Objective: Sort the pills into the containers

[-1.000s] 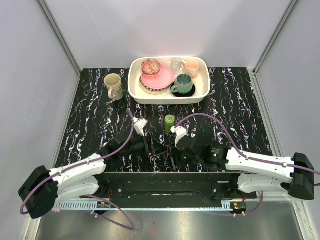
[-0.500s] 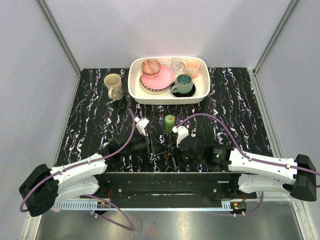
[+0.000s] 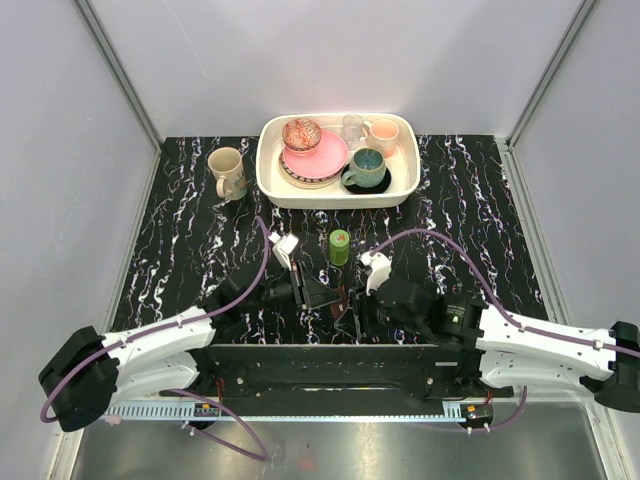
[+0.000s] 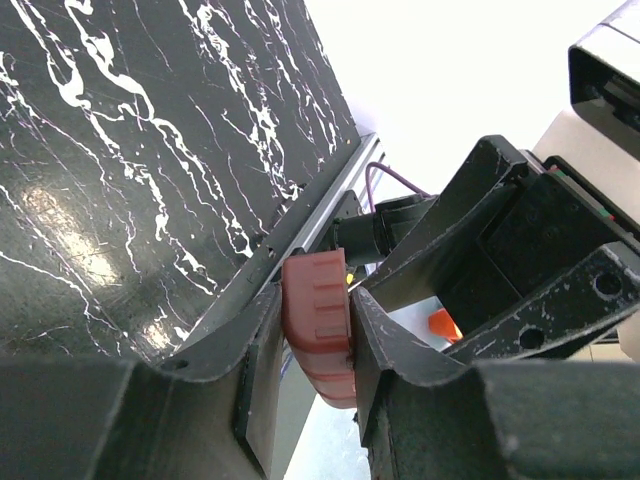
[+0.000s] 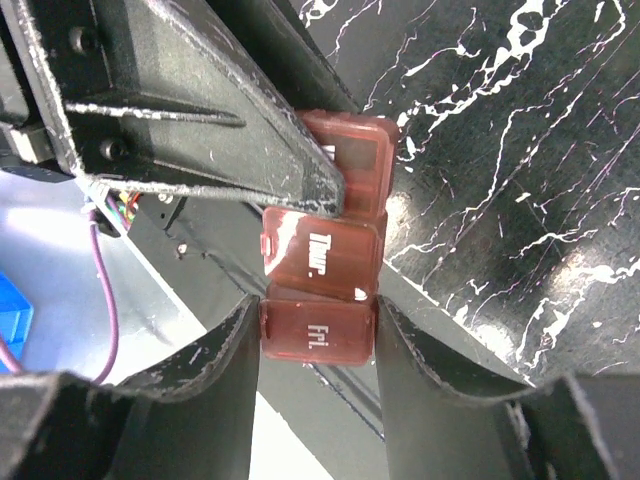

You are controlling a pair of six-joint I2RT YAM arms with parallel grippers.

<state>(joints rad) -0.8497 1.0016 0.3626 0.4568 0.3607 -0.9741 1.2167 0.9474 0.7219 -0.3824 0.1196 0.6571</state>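
Observation:
The table beside the green bottle is below and outward, so my left gripper will next carry the case outward, clear of the table's front edge, lower it and release.
The containers (image 5: 322, 262) are one small dark-brown case with lids marked "Thur." and "Fri.", held off the table near its front edge (image 3: 340, 298). My right gripper (image 5: 318, 335) is shut on the "Fri." end. My left gripper (image 4: 317, 312) is shut on the case's other end (image 4: 318, 330), and one of its fingers (image 5: 200, 130) covers the far compartments in the right wrist view. From above, the left gripper (image 3: 318, 295) and the right gripper (image 3: 354, 306) meet at the case. No pills show.
A green bottle (image 3: 340, 246) stands just behind the grippers. A beige mug (image 3: 227, 172) is at the back left. A white tray (image 3: 270, 186) of crockery sits at the back centre. The table's metal front edge (image 4: 300, 225) runs right under the case.
The left gripper has shut on the case's end. The right arm has drawn back slightly to the right, still holding the case.

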